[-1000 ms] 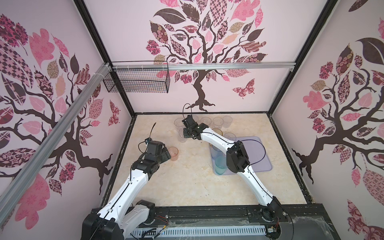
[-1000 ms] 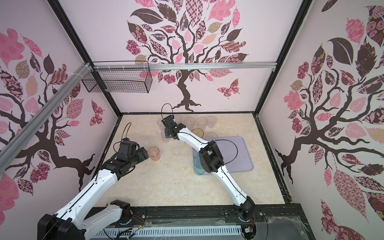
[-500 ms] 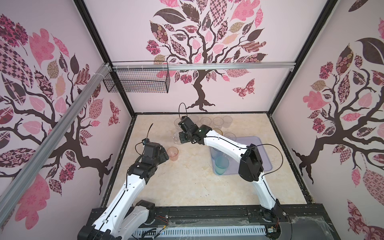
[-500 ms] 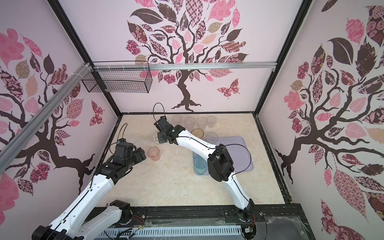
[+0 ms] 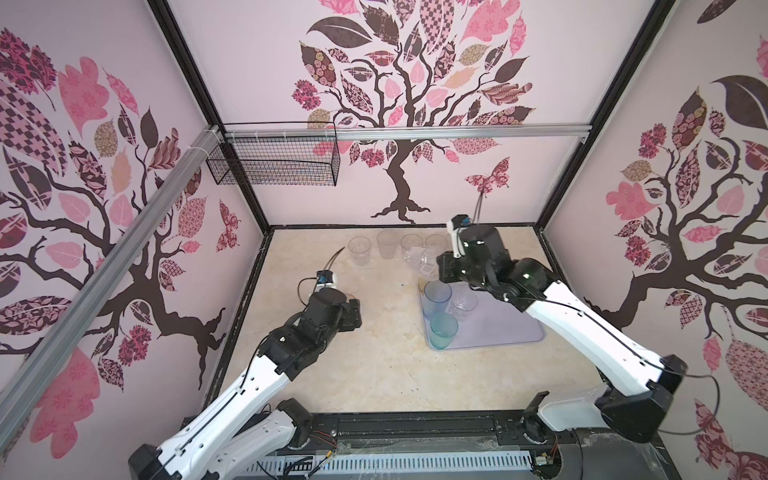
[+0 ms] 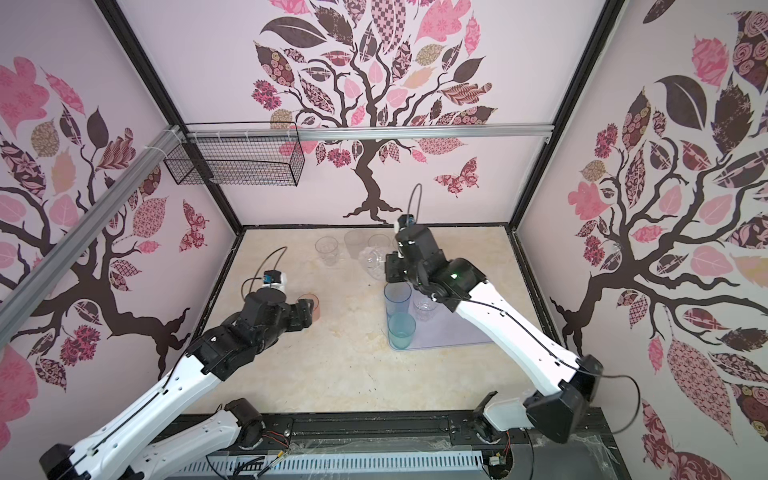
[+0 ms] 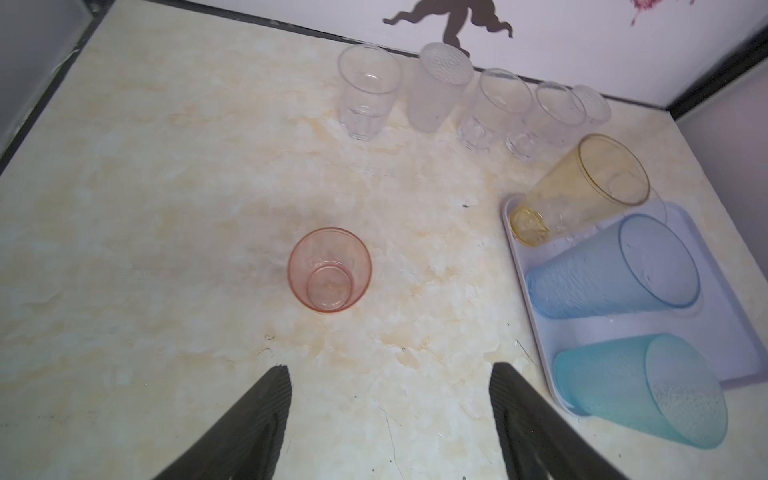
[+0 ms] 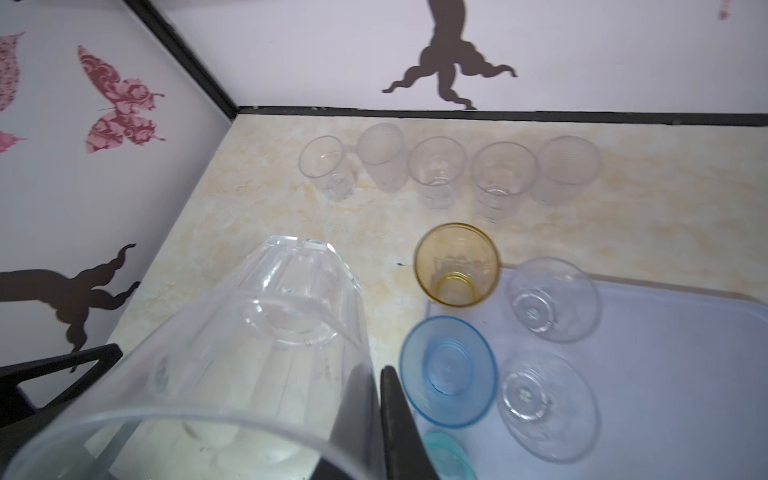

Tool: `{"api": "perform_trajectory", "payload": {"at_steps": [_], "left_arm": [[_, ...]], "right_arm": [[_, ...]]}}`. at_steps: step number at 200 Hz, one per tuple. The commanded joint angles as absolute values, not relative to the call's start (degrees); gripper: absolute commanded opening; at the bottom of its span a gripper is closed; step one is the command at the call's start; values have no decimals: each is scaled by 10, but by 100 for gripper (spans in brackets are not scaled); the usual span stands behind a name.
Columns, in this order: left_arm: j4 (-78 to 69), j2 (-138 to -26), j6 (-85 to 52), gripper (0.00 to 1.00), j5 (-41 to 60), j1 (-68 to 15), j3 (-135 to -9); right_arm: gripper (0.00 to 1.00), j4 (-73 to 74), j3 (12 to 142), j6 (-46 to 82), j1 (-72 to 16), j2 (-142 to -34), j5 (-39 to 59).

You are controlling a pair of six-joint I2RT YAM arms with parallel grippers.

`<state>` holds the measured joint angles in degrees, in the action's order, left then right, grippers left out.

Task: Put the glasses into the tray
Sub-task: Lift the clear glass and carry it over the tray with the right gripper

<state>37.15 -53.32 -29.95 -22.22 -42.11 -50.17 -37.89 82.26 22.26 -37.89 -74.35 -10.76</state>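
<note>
The bare tray spot beside the teal glass [image 5: 444,330] is below my right gripper, toward my base, so I should move it back and down next and release the glass.
My right gripper [image 8: 374,415] is shut on the wall of a clear glass [image 8: 257,340], one finger inside and one outside. It holds the glass tilted above the table, just beyond the far left corner of the lavender tray [image 5: 507,328], as both top views show [image 6: 376,264]. In the tray stand a blue glass [image 5: 437,295], a teal glass [image 5: 444,330], two clear ones [image 8: 552,299] and an amber glass [image 8: 457,266] at the corner. My left gripper [image 7: 390,368] hangs open just short of a pink glass [image 7: 330,270] on the table.
Several clear and frosted glasses [image 5: 386,243] stand in a row along the back wall. A black wire basket [image 5: 274,166] hangs on the rail at the upper left. Bare table lies between the pink glass and the tray [image 7: 723,324].
My right arm has swung to the right, carrying the clear glass from the left part of the table to the tray's far corner. The left gripper has stayed by the pink glass.
</note>
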Motion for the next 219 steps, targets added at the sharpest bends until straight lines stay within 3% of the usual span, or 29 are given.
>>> {"api": "perform_trajectory", "payload": {"at_steps": [1,33,86,219], "left_arm": [[330,-578,-265,80,-285,-493,-537],[291,-645,-260,81,-290,-561,-544],[273,-679,-282,81,-272,-574,-523],[278,-691,-295,83,-294,-575,-498]], "right_arm": [[8,-442,775,225,-337,-692,-132],[7,-484,703,222,-262,-639,-115],[6,-542,619,242,-259,-629,-131],[11,-482,532,250,-280,-786,-111]]}}
